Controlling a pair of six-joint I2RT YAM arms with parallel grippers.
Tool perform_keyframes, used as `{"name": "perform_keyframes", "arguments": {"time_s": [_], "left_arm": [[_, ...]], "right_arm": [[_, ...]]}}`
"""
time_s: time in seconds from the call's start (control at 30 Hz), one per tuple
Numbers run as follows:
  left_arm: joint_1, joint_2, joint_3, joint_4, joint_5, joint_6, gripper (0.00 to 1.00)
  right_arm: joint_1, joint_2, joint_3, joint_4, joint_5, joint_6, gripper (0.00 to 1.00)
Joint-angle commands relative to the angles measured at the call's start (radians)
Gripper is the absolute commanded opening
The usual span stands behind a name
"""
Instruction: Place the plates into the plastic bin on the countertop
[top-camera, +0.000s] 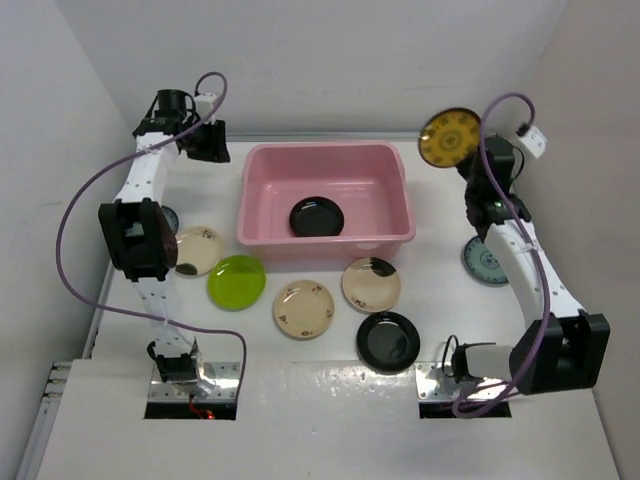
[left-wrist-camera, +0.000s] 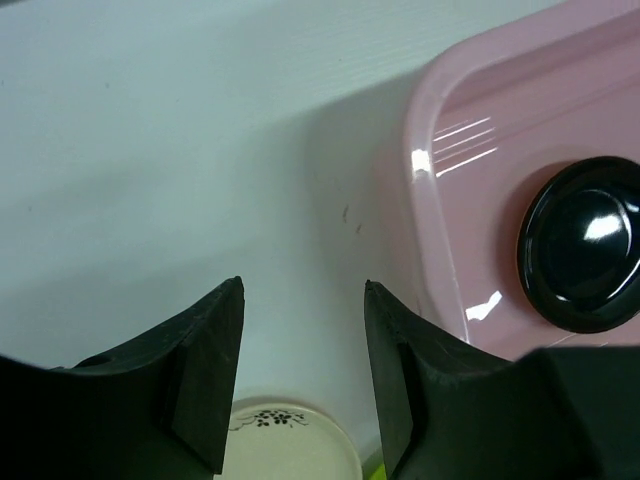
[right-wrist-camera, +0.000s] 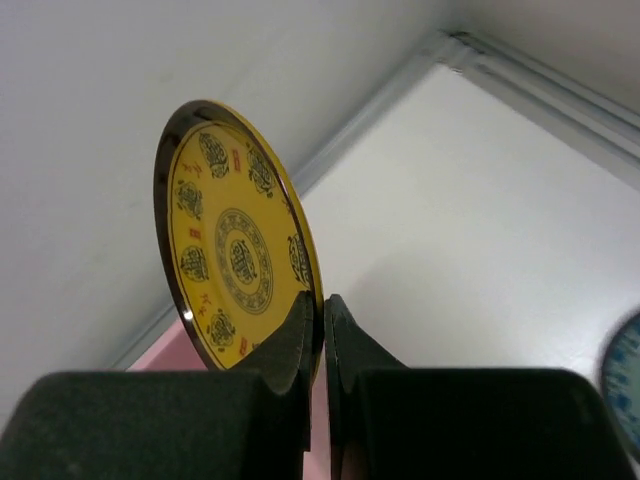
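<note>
The bluish plate is still outside the bin, so I next need to move my left gripper away from the bin (top-camera: 262, 215), back and down to that plate's wall-side rim.
The pink plastic bin (top-camera: 262, 215) stands at the back middle of the white countertop (top-camera: 440, 290), with one glossy black plate (top-camera: 317, 216) inside. My right gripper (top-camera: 466, 160) is shut on the rim of a dark-yellow patterned plate (top-camera: 449, 136), held on edge in the air just right of the bin; it also shows in the right wrist view (right-wrist-camera: 235, 255). My left gripper (left-wrist-camera: 303, 300) is open and empty, above the countertop left of the bin's (left-wrist-camera: 440, 150) back corner. In front of the bin lie a lime green plate (top-camera: 236, 281), cream plates (top-camera: 304, 308) (top-camera: 196, 249), a cream plate with a black patch (top-camera: 371, 284) and a black plate (top-camera: 388, 340).
A blue-green patterned plate (top-camera: 484, 262) lies at the right, partly under my right arm. Another bluish plate (top-camera: 171, 219) peeks out behind my left arm. White walls enclose the countertop on three sides.
</note>
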Motion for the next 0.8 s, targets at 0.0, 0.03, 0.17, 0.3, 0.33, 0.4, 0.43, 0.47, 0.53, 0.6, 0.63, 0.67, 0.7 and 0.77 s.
{"name": "perform_keyframes", "arguments": {"time_s": [0.0,0.03,0.17,0.3,0.33,0.4,0.43,0.47,0.53,0.6,0.63,0.67,0.7,0.77], "left_arm": [[0.08,-0.038,0.024,0.012,-0.027,-0.121,0.54],[0.1,-0.026,0.033,0.012,-0.044,-0.152,0.54],[0.196,-0.017,-0.006,0.012,-0.174,-0.192,0.57],[0.274,-0.026,-0.085,0.021,-0.214,-0.192,0.66],[0.303,-0.026,-0.096,0.03,-0.214,-0.192,0.69],[0.329,-0.026,-0.109,0.03,-0.223,-0.169,0.75],[0.355,-0.026,-0.122,0.03,-0.235,-0.169,0.77],[0.369,-0.026,-0.122,0.03,-0.236,-0.157,0.77],[0.394,-0.015,-0.132,0.03,-0.262,-0.147,0.77],[0.429,-0.006,-0.142,0.03,-0.271,-0.135,0.77],[0.44,-0.006,-0.142,0.03,-0.271,-0.135,0.77],[0.461,0.003,-0.152,0.03,-0.271,-0.126,0.77],[0.47,0.003,-0.161,0.039,-0.271,-0.126,0.77],[0.493,0.013,-0.171,0.039,-0.271,-0.117,0.77]], "right_arm": [[0.133,0.044,0.132,0.032,-0.149,-0.137,0.0],[0.177,0.125,0.156,0.032,-0.277,-0.179,0.0],[0.273,0.351,0.409,-0.153,-0.558,-0.253,0.0],[0.356,0.553,0.538,-0.213,-0.64,-0.294,0.0],[0.371,0.574,0.547,-0.212,-0.643,-0.293,0.0],[0.373,0.661,0.604,-0.232,-0.686,-0.275,0.0],[0.368,0.681,0.616,-0.241,-0.698,-0.27,0.0],[0.365,0.74,0.63,-0.27,-0.708,-0.27,0.0],[0.368,0.779,0.682,-0.293,-0.738,-0.268,0.0],[0.37,0.837,0.707,-0.331,-0.761,-0.271,0.0],[0.371,0.848,0.712,-0.33,-0.772,-0.274,0.0],[0.373,0.871,0.712,-0.334,-0.768,-0.271,0.0],[0.373,0.876,0.71,-0.337,-0.769,-0.271,0.0],[0.368,0.885,0.69,-0.322,-0.754,-0.264,0.03]]}}
